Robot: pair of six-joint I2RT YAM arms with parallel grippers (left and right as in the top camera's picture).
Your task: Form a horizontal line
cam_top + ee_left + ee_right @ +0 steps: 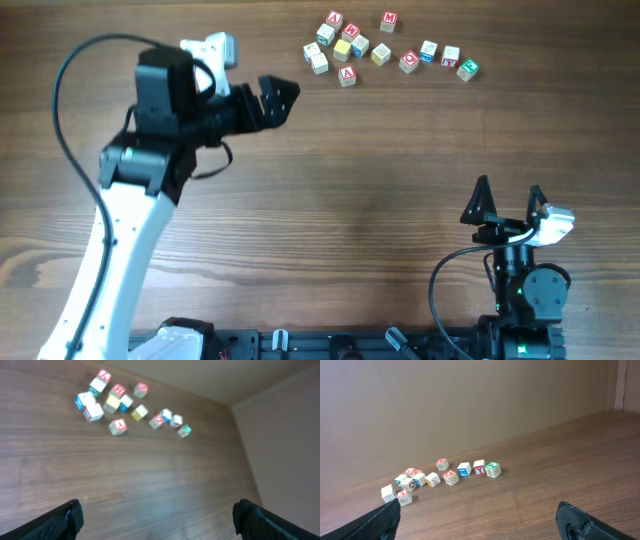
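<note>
The left gripper moves down, outward and to the right in the overhead view onto the cream block at the cluster's edge [319, 63] [93, 411] next, where bare tabletop leaves finger room.
Several small letter blocks [345, 48] lie in a loose cluster at the far side of the table. A short run of blocks [440, 58] trails to the right, ending in a green-lettered block [467, 69]. The cluster also shows in the left wrist view [120, 402] and in the right wrist view [435, 479]. My left gripper [280, 98] is open and empty, to the left of the cluster and above the table. My right gripper [508, 200] is open and empty near the front right, far from the blocks.
A wooden table [360, 190] carries everything. The left arm's white link [115, 260] crosses the left side. A wall rises behind the blocks in the right wrist view [470, 405]. The table's right edge shows in the left wrist view [245, 445].
</note>
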